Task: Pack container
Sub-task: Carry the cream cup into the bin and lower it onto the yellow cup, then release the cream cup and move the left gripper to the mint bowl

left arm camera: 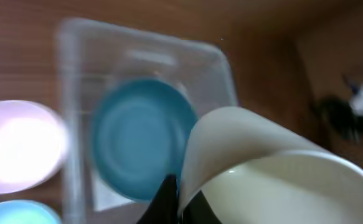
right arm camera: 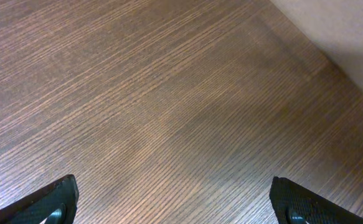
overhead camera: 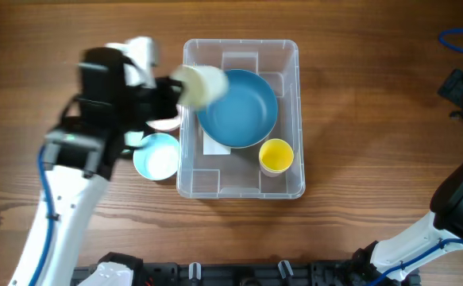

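Observation:
The empty yellow cup is below my left gripper, to its right in the overhead view. I'll next move across and down to release the cream cup inside.
The clear plastic container stands mid-table and holds a blue bowl and a small yellow cup. My left gripper is shut on the rim of a cream cup and holds it over the container's left wall. In the left wrist view the cream cup fills the lower right, pinched by the gripper, with the blue bowl and container below. My right gripper is open and empty over bare wood at the far right.
A light blue bowl sits on the table left of the container, with a pinkish-white bowl just behind it, partly under my left arm. Both show in the left wrist view: the pink bowl and the light blue bowl.

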Controlling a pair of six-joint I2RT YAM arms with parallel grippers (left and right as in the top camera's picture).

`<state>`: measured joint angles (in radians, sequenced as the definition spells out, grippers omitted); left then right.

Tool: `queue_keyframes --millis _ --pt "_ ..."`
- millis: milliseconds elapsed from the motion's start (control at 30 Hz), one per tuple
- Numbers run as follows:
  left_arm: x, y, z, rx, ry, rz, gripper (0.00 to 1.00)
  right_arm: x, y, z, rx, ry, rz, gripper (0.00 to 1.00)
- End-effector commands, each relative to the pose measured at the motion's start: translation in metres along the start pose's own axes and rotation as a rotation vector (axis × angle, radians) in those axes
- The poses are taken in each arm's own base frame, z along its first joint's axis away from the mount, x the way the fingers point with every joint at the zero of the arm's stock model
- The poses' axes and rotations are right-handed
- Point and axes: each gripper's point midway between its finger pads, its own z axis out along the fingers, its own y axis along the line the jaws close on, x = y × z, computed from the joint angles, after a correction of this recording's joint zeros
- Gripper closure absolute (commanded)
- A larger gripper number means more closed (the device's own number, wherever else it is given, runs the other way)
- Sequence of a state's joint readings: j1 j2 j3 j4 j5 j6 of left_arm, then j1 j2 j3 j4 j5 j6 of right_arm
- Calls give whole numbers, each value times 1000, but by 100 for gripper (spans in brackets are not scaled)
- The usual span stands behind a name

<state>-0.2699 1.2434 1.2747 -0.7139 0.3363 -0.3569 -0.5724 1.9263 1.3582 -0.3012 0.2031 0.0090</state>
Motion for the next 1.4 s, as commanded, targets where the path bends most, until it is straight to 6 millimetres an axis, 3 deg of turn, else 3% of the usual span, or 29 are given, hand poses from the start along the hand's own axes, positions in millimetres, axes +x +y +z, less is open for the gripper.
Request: queue_keyframes --millis 0,133,267,433,600,1000,1200,1367 --pt "20 -42 11 24 23 175 96 -4 -3 -1 8 -10 -4 0" --pt "44 -72 27 41 58 263 96 -4 -3 -1 8 -10 -4 0" --pt "70 -89 50 25 107 331 96 -4 -3 -1 8 -10 -4 0" --pt "105 -91 86 1 216 371 96 -4 -3 -1 8 -10 -4 0" --pt "119 -84 103 -26 269 375 96 -4 -3 -1 8 -10 -4 0" --pt "138 -67 97 -82 361 373 96 -4 -3 -1 8 -10 -4 0" --pt "138 -67 97 -83 363 373 89 -4 -3 -1 8 -10 -4 0" --pt "138 -68 98 -78 360 372 89 -4 -3 -1 8 -10 -4 0"
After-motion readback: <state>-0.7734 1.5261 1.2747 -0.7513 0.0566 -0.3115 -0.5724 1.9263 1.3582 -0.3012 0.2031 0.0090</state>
